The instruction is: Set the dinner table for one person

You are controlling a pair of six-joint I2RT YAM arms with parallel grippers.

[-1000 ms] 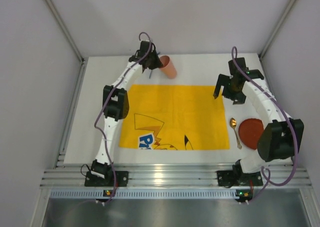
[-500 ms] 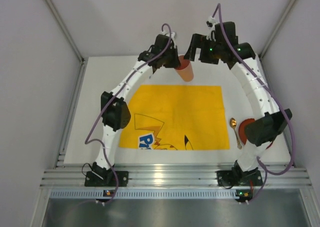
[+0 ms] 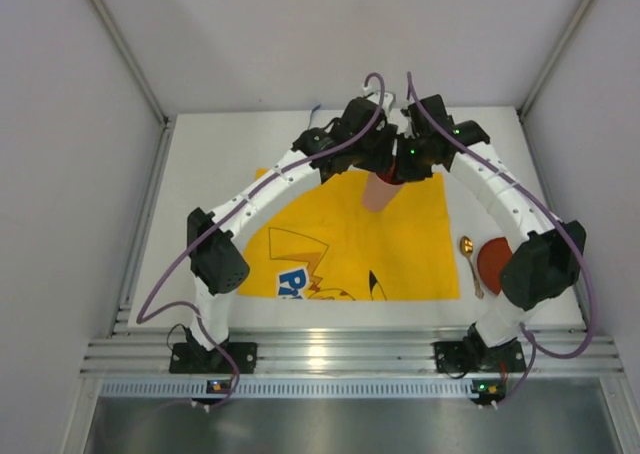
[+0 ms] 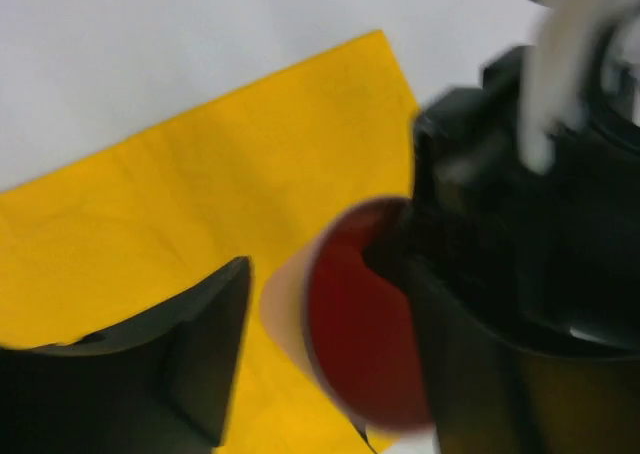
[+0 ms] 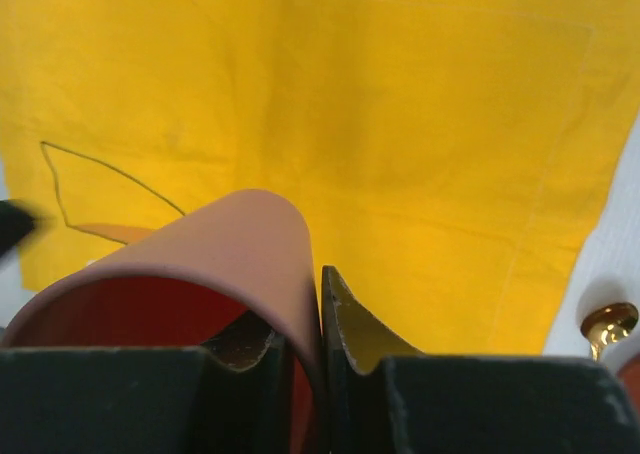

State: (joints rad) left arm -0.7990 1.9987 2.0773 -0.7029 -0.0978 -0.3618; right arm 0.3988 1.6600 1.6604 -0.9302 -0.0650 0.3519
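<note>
I will next use my right gripper to move the cup (image 3: 378, 194) toward the far corner of the cloth, on the spoon's side. Then I will lower the cup there.
A pink cup (image 3: 378, 194) with a red inside hangs tilted over the far edge of the yellow cartoon-printed cloth (image 3: 340, 234) on the white dinner table (image 3: 200, 194). Both grippers meet at it. My right gripper (image 3: 405, 164) is shut on the cup's rim (image 5: 200, 259), one finger inside the wall and one outside (image 5: 300, 314). My left gripper (image 3: 372, 159) stands open around the cup (image 4: 350, 344). Its left finger (image 4: 200, 344) is apart from the cup wall; its other finger is lost against the right arm's dark body.
A gold spoon (image 3: 470, 264) lies just right of the cloth, with a red plate (image 3: 497, 261) beside it, partly under the right arm. The spoon's bowl (image 5: 610, 324) shows in the right wrist view. An aluminium rail (image 3: 320, 352) runs along the near edge. Grey walls enclose the table.
The left arm carried the cup from the far middle of the table to over the cloth's far edge. The right arm swung in and shut on the rim. The left jaws have opened.
</note>
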